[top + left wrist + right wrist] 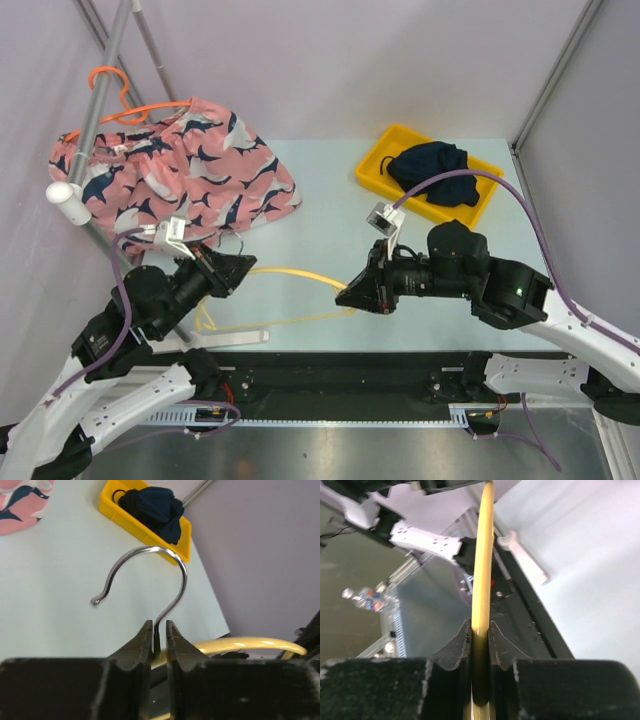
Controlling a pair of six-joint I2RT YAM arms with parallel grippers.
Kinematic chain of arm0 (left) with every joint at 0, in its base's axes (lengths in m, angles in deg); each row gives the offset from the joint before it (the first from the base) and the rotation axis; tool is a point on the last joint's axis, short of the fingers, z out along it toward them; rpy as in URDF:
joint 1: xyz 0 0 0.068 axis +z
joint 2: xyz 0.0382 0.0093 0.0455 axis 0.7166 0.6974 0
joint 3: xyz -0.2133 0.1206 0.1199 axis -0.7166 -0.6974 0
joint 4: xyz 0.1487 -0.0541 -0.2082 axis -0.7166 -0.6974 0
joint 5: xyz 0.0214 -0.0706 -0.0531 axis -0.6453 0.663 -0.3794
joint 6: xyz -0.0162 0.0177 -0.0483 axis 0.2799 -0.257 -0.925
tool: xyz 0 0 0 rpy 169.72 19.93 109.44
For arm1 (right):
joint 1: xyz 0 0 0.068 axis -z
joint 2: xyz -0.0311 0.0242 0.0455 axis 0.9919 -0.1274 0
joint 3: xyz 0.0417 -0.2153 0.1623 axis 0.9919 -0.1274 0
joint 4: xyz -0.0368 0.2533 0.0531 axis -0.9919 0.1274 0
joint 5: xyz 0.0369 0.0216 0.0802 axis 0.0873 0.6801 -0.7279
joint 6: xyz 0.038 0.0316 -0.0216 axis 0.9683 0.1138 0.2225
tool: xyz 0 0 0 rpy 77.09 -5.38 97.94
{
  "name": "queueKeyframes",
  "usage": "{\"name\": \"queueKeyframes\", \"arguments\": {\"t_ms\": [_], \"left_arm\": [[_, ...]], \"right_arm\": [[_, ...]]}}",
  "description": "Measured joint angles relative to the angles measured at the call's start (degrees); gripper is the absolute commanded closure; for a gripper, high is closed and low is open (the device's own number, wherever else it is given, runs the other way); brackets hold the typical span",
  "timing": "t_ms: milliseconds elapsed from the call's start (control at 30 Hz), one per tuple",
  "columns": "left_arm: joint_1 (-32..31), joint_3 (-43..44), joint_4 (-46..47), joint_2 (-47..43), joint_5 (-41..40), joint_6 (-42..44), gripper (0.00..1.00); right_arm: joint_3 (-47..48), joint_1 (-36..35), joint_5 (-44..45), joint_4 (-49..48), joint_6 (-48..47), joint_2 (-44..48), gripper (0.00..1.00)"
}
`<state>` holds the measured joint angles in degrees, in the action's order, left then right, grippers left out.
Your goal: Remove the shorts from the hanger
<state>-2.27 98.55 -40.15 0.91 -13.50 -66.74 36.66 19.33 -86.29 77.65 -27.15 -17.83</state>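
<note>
The rack pole's white-capped end (pixel 70 202) lies to my gripper's left in the top view. The hanger goes up toward that end with my right gripper next, for release there.
The navy shorts (pixel 432 165) lie bunched in the yellow bin (pixel 372 170) at the back right; they also show in the left wrist view (pixel 152 507). The pink shark-print shorts (pixel 185 175) hang on an orange hanger (pixel 125 108) on the rack at the back left. A bare yellow hanger (pixel 290 275) is held over the table between both arms. My left gripper (pixel 243 266) is shut on its metal hook (pixel 150 575). My right gripper (pixel 345 293) is shut on its yellow bar (pixel 482 580).
A metal rack pole (pixel 100 90) with a white end cap (pixel 68 200) slants at the far left. Grey walls enclose the table on three sides. A white plastic piece (pixel 235 338) lies near the front edge.
</note>
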Motion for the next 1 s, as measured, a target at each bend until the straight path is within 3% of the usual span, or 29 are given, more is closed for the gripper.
{"name": "queueKeyframes", "arguments": {"t_ms": [33, 133, 200, 400, 533, 667, 833, 1000], "left_arm": [[0.02, 0.02, 0.28, 0.07, 0.13, 0.04, 0.59], [0.00, 0.09, 1.51, 0.02, 1.05, -0.66, 0.36], [-0.04, 0.20, 2.01, -0.24, 2.10, -1.29, 0.27], [-0.04, 0.79, 1.92, -2.12, 4.57, -1.44, 0.19], [-0.04, 0.85, 1.81, -4.59, 7.72, -1.31, 0.13], [-0.04, 0.66, 1.86, -8.63, 12.28, -0.96, 0.09], [-0.04, -0.11, 1.68, -15.10, 16.50, -0.57, 0.04], [-0.04, 0.11, -0.85, -19.98, 17.57, 0.39, 0.02]], "right_arm": [[0.00, -0.09, 0.98, 0.24, -0.17, 0.33, 1.00], [0.00, -0.15, 7.48, 2.49, -1.01, 1.60, 1.00], [-0.02, 0.42, 13.44, 4.35, -1.64, 2.10, 1.00], [-0.02, 3.28, 26.86, 8.37, -3.15, 2.27, 1.00], [-0.02, 5.57, 29.49, 8.07, -4.55, 2.34, 1.00], [-0.09, 10.25, 21.81, 2.54, -5.33, 2.29, 1.00], [-0.11, 17.99, 1.66, -10.97, -2.54, -0.98, 1.00], [-0.11, 18.38, -14.34, -26.43, 2.34, -7.58, 1.00]]}}
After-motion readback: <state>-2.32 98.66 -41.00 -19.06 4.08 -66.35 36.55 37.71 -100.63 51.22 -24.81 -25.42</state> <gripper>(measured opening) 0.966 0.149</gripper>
